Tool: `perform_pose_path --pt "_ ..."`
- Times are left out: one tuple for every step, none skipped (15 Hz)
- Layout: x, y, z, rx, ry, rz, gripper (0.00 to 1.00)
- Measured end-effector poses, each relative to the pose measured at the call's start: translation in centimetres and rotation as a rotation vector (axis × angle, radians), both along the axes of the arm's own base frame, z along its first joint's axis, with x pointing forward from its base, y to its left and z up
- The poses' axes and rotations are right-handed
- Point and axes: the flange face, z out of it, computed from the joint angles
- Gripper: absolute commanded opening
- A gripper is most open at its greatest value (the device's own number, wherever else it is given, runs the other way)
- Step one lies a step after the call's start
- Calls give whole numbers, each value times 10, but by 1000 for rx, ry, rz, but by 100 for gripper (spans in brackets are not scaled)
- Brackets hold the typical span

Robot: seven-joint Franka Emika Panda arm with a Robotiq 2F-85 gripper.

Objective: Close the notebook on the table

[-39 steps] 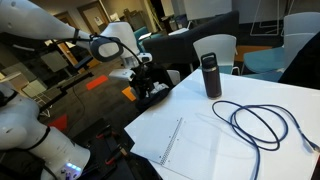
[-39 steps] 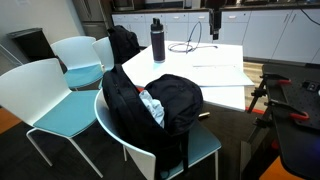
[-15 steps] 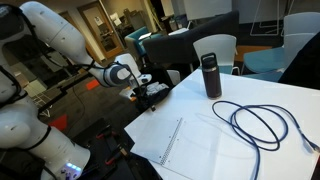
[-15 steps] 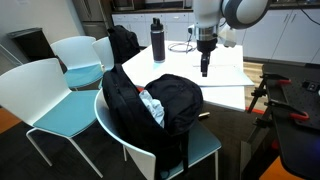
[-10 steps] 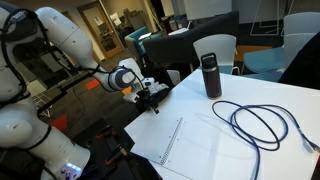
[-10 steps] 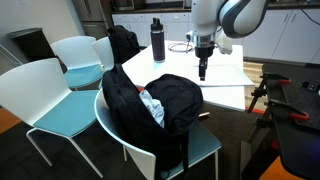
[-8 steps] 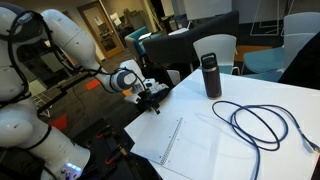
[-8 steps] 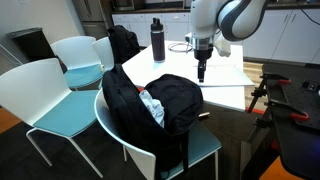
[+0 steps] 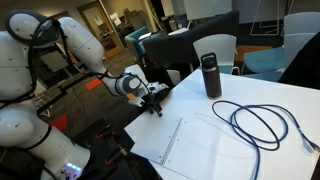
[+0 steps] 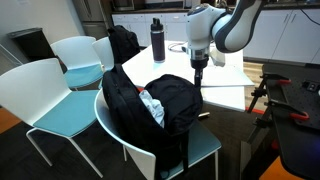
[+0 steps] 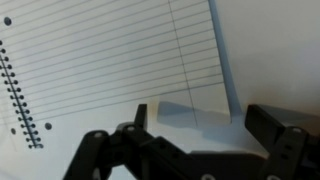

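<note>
My gripper will keep low, and it will close its open fingers onto the free edge of the cover.
The notebook lies open on the white table, showing white lined pages and a wire spine. It also shows in an exterior view. In the wrist view the lined page fills the top, with spine holes at the left and a bluish strip along its right edge. My gripper hangs low at the table's edge beside the notebook's corner, pointing down. Its jaws are open and empty, astride the page's edge.
A dark bottle stands behind the notebook and also shows in an exterior view. A blue cable loops across the table. A black backpack sits on a chair against the table, with more chairs around.
The arm has come down and in toward the table's edge at the notebook's corner. The jaws stay open. The notebook has not moved.
</note>
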Motion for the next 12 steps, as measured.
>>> perform_pose_path --pt "0 1 -1 -1 1 0 74" --pt "1 1 -1 -2 1 0 66" --pt "1 3 -1 0 -2 0 59" --pt "2 5 -1 2 -5 -1 49" --pt "3 6 0 4 -8 -3 43" --pt "3 7 0 5 -11 -3 36" --pt "4 8 1 6 -15 -4 27" --pt "5 7 2 5 -19 -6 21" --pt "7 6 4 4 -23 -9 15" --pt "8 4 5 3 -27 -13 7" --pt "9 3 7 3 -31 -17 1" --pt "10 2 8 3 -34 -21 0"
